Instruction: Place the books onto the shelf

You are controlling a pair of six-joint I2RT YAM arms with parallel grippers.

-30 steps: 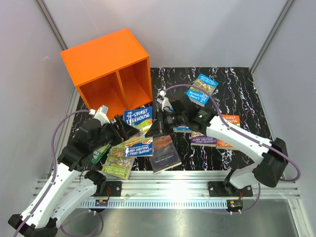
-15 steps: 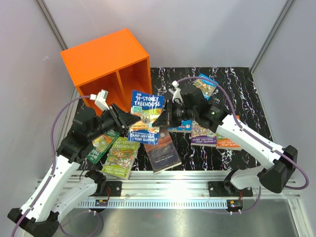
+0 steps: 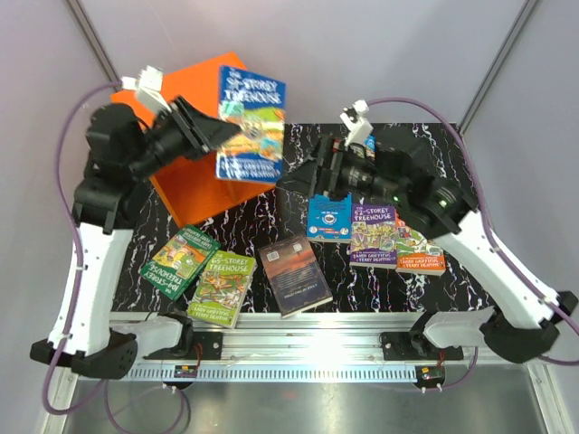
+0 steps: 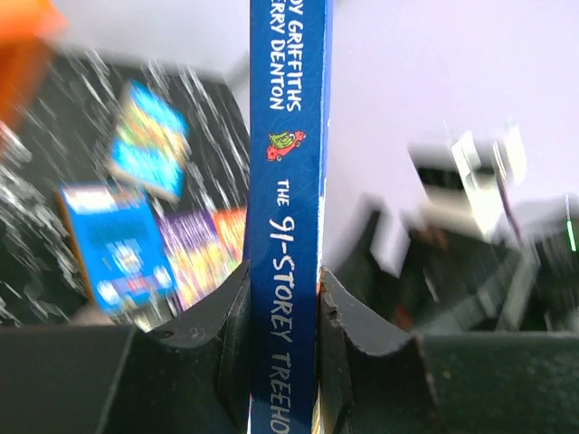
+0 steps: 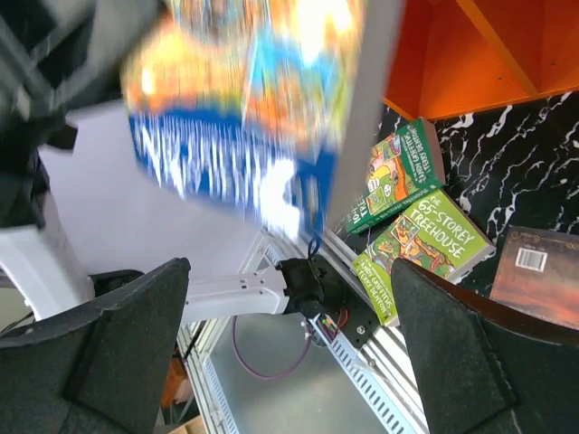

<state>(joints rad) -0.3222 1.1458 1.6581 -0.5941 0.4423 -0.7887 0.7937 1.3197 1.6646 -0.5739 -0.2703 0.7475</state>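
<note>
The left gripper moves to the left in the top view next, then down onto the shelf's top, since the blue book [image 3: 250, 125] hangs partly past the orange shelf [image 3: 192, 193].
My left gripper [image 3: 210, 134] is shut on the spine of the blue "91-Storey Treehouse" book [image 3: 250, 125], which is raised upright in the air in front of the orange shelf [image 3: 192, 193]. The left wrist view shows that spine [image 4: 289, 181] clamped between the two fingers [image 4: 224, 318]. My right gripper [image 3: 303, 178] is open and empty just right of the raised book, whose blurred cover [image 5: 244, 117] fills the upper part of the right wrist view. Other books lie flat: two green ones [image 3: 178, 262] [image 3: 223, 287], a dark one [image 3: 295, 273], a small blue one [image 3: 330, 217], a purple one [image 3: 372, 233] and an orange one [image 3: 417, 254].
The shelf sits at the back left of the black marbled table [image 3: 452, 163], partly hidden by my left arm. Grey walls close in both sides. A metal rail [image 3: 308, 327] with the arm bases runs along the near edge.
My left arm has taken the blue book from the right gripper in the air and carried it up and back toward the shelf. The right gripper has let go of that book, opened wide and drawn back to the right.
</note>
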